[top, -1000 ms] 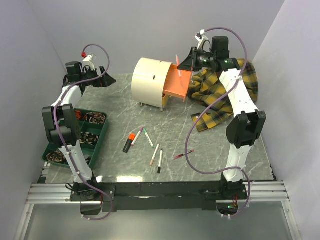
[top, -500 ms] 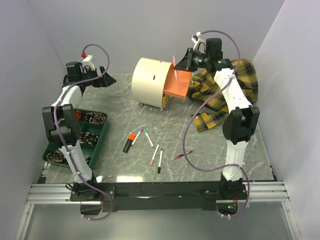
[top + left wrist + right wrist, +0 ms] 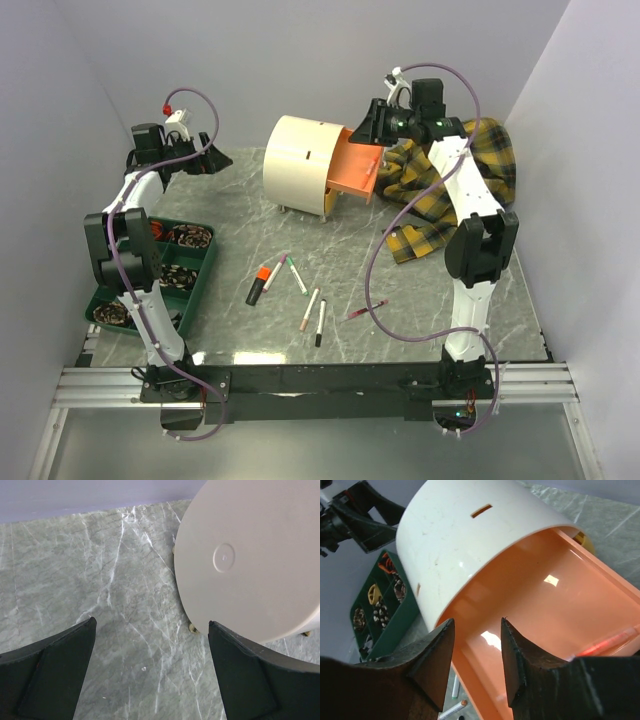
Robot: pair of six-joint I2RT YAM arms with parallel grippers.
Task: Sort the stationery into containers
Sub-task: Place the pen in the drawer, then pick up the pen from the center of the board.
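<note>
The red pen is still unsorted and lies below my right gripper, nearer my base. Next I will move my right gripper back from the drawer and down onto the red pen's middle.
The cream round-topped cabinet stands at the back with its orange drawer pulled out to the right. My right gripper hangs over that drawer, open and with nothing between its fingers. A thin pink-red pen lies inside the drawer. On the table lie an orange-capped black marker, several thin pens and a red pen. My left gripper is wide open left of the cabinet, above bare marble.
A yellow plaid cloth is heaped right of the drawer, under the right arm. A green compartment tray with small items sits at the left edge beside the left arm. Grey walls close in the back and both sides.
My right gripper has gone from shut to open. The pink pen it held upright over the drawer now lies inside the drawer. The left arm has not moved.
</note>
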